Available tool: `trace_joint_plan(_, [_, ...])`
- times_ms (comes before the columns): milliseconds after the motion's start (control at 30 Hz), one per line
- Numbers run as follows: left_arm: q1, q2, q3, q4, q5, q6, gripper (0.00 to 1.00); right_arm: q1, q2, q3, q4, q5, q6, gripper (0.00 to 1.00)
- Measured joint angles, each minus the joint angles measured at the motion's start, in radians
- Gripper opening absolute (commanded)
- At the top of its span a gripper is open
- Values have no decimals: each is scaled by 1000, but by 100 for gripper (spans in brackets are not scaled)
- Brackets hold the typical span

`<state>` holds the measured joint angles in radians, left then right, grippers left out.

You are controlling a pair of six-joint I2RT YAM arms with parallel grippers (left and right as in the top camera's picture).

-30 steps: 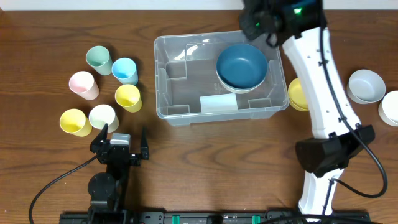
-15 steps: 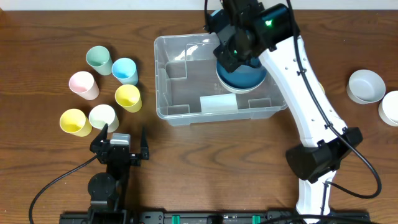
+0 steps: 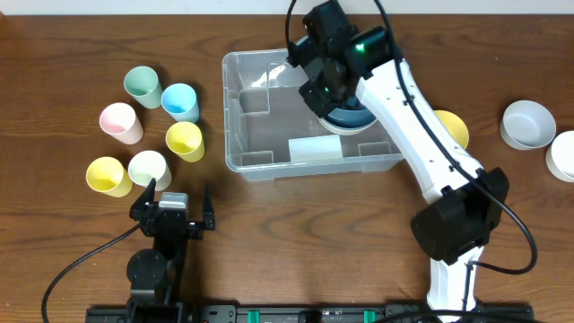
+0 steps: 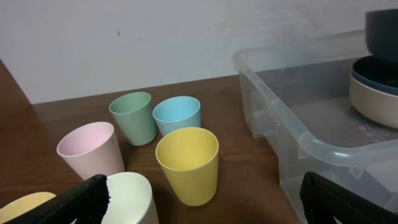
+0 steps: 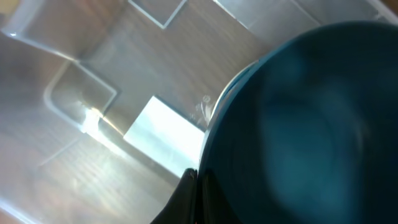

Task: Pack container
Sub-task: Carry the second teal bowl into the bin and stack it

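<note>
I need to lower my right gripper next until the held blue bowl nests on the stack [image 4: 376, 93] of bowls below it, then release the blue bowl's rim.
The clear plastic container [image 3: 235, 117] stands at the table's middle back, with a white label [image 3: 315, 149] on its base. A dark blue bowl [image 3: 352, 115] rests on a cream bowl in its right half. My right gripper [image 3: 323, 85] is inside the container over that stack. In the right wrist view the fingers [image 5: 198, 186] are pinched on the rim of a second blue bowl [image 5: 311, 124]. My left gripper [image 3: 170, 205] is open and empty near the front edge. Its view shows the container's wall [image 4: 273, 99] and the stack [image 4: 376, 93].
Several pastel cups stand left of the container: green [image 3: 142, 85], blue [image 3: 180, 101], pink [image 3: 120, 122], yellow [image 3: 185, 140], a second yellow [image 3: 108, 176] and white [image 3: 148, 168]. A yellow bowl [image 3: 451, 127] and two white bowls [image 3: 527, 123] lie to the right.
My right arm swung left from the container's back right corner and brought the second blue bowl over the stacked blue bowl, uncovering the yellow bowl. The left arm has not moved.
</note>
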<state>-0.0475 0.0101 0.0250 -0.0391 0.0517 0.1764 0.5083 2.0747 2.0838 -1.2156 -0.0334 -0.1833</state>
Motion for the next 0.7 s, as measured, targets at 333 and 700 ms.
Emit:
trace_joint_plan(333, [0,0,0,0,0,0,98,-6,0,-149,145,18,0,1])
trace_joint_plan(700, [0,0,0,0,0,0,98,-47,0,-206,192,31,0,4])
